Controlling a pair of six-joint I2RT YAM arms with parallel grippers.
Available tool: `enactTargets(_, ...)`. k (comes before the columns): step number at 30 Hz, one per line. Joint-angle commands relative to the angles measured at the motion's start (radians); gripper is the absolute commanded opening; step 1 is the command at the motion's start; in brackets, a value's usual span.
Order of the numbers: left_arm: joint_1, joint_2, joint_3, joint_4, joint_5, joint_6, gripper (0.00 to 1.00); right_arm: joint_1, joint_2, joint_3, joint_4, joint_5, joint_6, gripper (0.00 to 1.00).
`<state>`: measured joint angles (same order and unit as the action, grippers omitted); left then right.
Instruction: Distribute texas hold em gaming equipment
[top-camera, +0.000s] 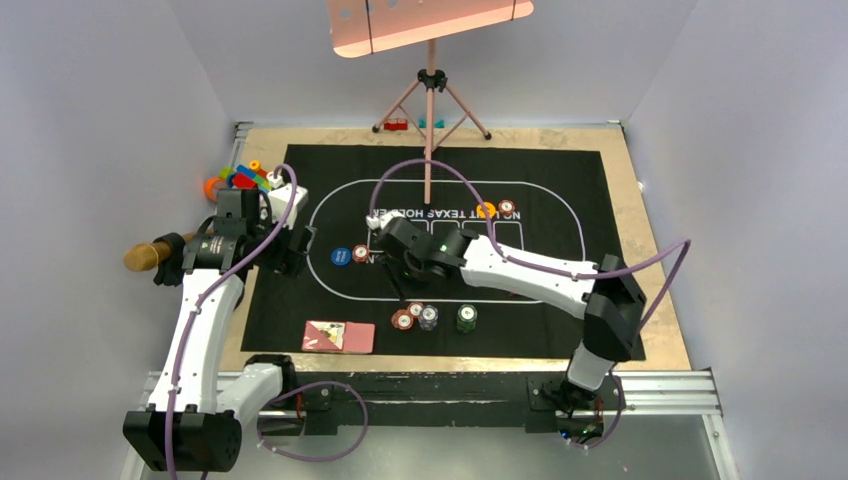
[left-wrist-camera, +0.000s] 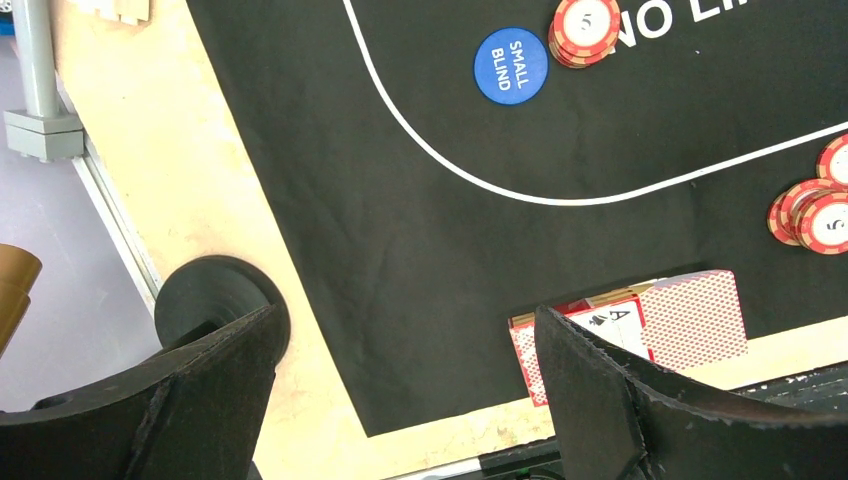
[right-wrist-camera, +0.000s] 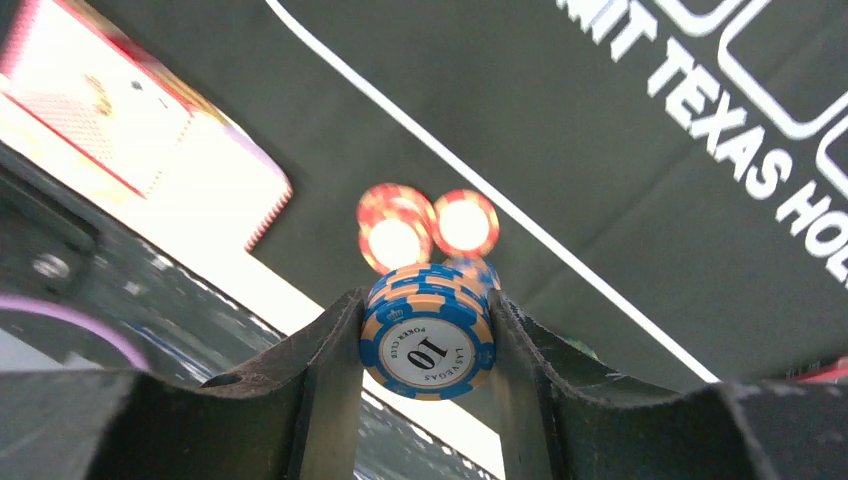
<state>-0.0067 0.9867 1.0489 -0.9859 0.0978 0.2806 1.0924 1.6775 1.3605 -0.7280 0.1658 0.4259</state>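
The bare mat beside SMALL BLIND's red stack lies below, so I will next move my right gripper to the left in the top view, go down to that mat and release.
My right gripper is shut on a small stack of blue-and-orange "10" poker chips, held above the black mat. In front of it stand red chip stacks, a grey stack and a green stack. Pink-red-backed cards lie at the mat's near edge, an ace face up on them. My left gripper is open and empty above the mat's near left corner. The blue SMALL BLIND button lies beside a red chip stack. An orange button and a red chip lie farther back. I see no triangle.
Colourful toy blocks and a white block sit at the table's left edge. A tripod with a pink panel stands at the back. A brown cylinder lies off the table's left side.
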Motion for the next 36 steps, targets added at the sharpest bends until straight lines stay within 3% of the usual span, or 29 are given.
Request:
enactTargets(1, 0.007, 0.009, 0.012, 0.013, 0.011, 0.004, 1.0, -0.029, 0.127, 0.231, 0.012, 0.02, -0.054, 0.16)
enactTargets(8, 0.007, 0.023, 0.027, 0.011, 0.011, -0.008, 1.0, -0.091, 0.479, 0.611, -0.005, 0.014, -0.105, 0.14)
enactTargets(14, 0.007, 0.021, 0.035, -0.001, 0.017, -0.008, 1.0, -0.134, 0.621, 0.756, -0.006, -0.015, -0.101, 0.12)
enactTargets(20, 0.007, 0.011, 0.032, -0.005, 0.015, -0.008, 1.0, -0.147, 0.649, 0.758, 0.014, -0.019, -0.084, 0.11)
enactTargets(36, 0.007, 0.037, 0.034, -0.001, -0.046, -0.042, 1.0, -0.09, 0.569, 0.554, 0.117, -0.041, -0.039, 0.11)
